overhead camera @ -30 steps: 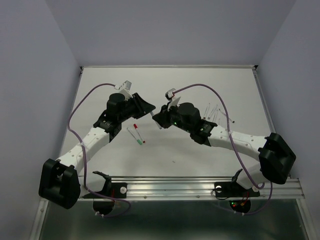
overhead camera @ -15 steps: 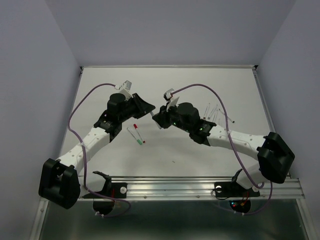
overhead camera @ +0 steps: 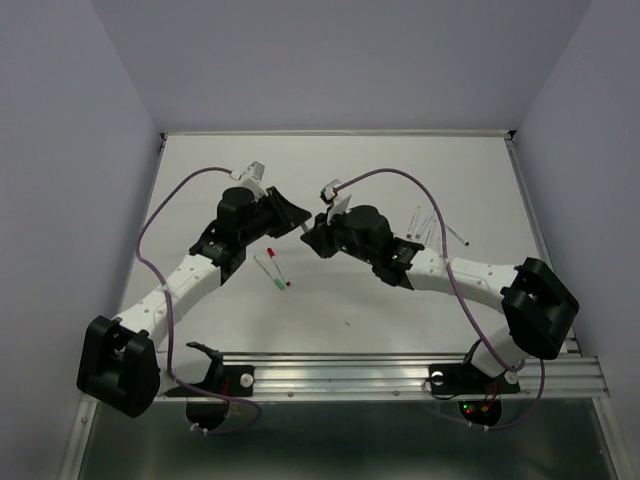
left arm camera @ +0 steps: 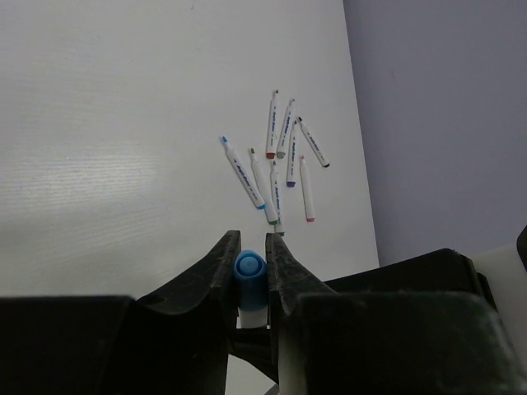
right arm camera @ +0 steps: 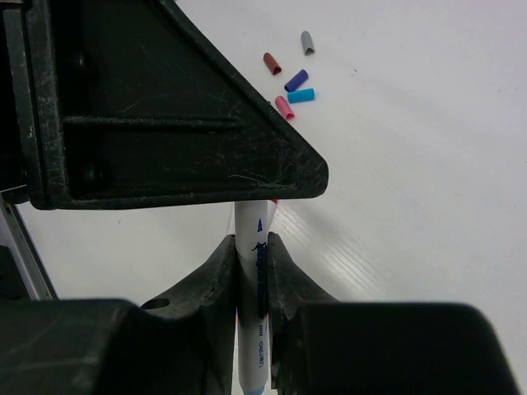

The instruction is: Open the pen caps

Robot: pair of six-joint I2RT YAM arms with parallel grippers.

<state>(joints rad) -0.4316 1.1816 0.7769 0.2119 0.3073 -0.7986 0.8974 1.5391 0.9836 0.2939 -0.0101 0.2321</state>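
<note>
Uncapped pens lie together on the right side of the tabletop in the top view. I will move my right gripper to the right in the top view and lower it to release the pen's body (right arm camera: 253,222) beside them.
Both grippers meet over the middle of the table on one pen. My left gripper (left arm camera: 251,248) (overhead camera: 298,222) is shut on its blue pen cap (left arm camera: 249,267), seen end-on between the jaws. My right gripper (right arm camera: 251,245) (overhead camera: 313,234) is shut on the same pen's white barrel (right arm camera: 253,222), which runs up behind the left gripper's black body. Several loose pen caps lie on the table beyond it: grey (right arm camera: 307,42), dark red (right arm camera: 272,63), purple (right arm camera: 296,80), blue (right arm camera: 301,95) and pink (right arm camera: 283,107).
Several uncapped white pens (left arm camera: 280,160) (overhead camera: 428,224) lie in a loose bunch at the right of the table. Two more pens (overhead camera: 272,268), with red and green ends, lie below the left gripper. A purple wall (left arm camera: 445,123) borders the table.
My left gripper has kept its hold on the blue cap. The right arm has shifted slightly to the left, and its gripper has now closed on the barrel.
</note>
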